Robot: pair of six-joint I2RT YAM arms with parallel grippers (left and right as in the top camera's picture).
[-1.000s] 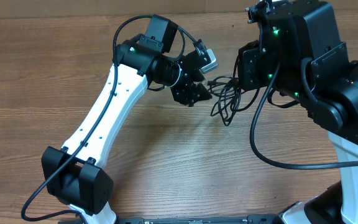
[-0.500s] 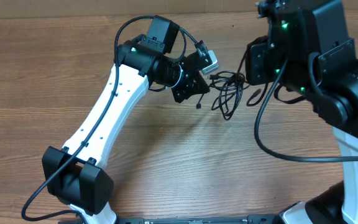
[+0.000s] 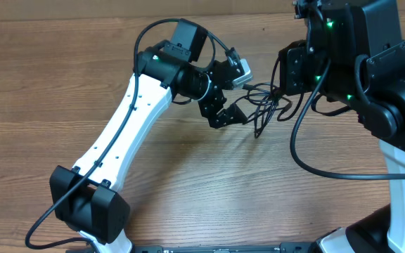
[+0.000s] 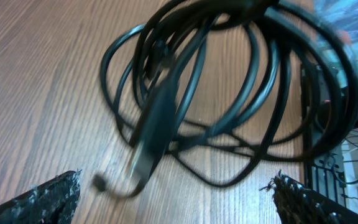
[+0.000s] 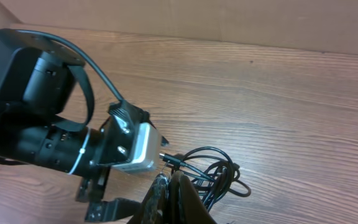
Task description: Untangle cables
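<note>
The loops hang bunched together. My right gripper will next pull toward the right in the overhead view and go down over bare wood to release.
The cables [image 3: 262, 105] form one tangled black coil between the two arms. In the left wrist view the cables [image 4: 157, 118] hang blurred above the wood, the loops gathered toward the top, and a small plug end [image 4: 98, 183] dangles free. My left gripper [image 4: 176, 200] stands open, its fingertips [image 4: 48, 199] wide apart with nothing between them. Overhead, the left gripper [image 3: 232, 112] sits just left of the coil. My right gripper [image 5: 169, 177] is shut on strands of the cables [image 5: 219, 175] at their top. Overhead it is hidden under the right arm [image 3: 343, 63].
The wooden table [image 3: 188, 197] runs under everything. The left arm's silver wrist camera [image 5: 138, 146] sits close to my right fingers. The right arm's thick black wire [image 3: 294, 140] loops down beside the coil. A cardboard wall [image 5: 229, 18] borders the table's far edge.
My left gripper shut, then opened wide and let go of a cable end. The right arm shifted slightly right, the coil staying in much the same place.
</note>
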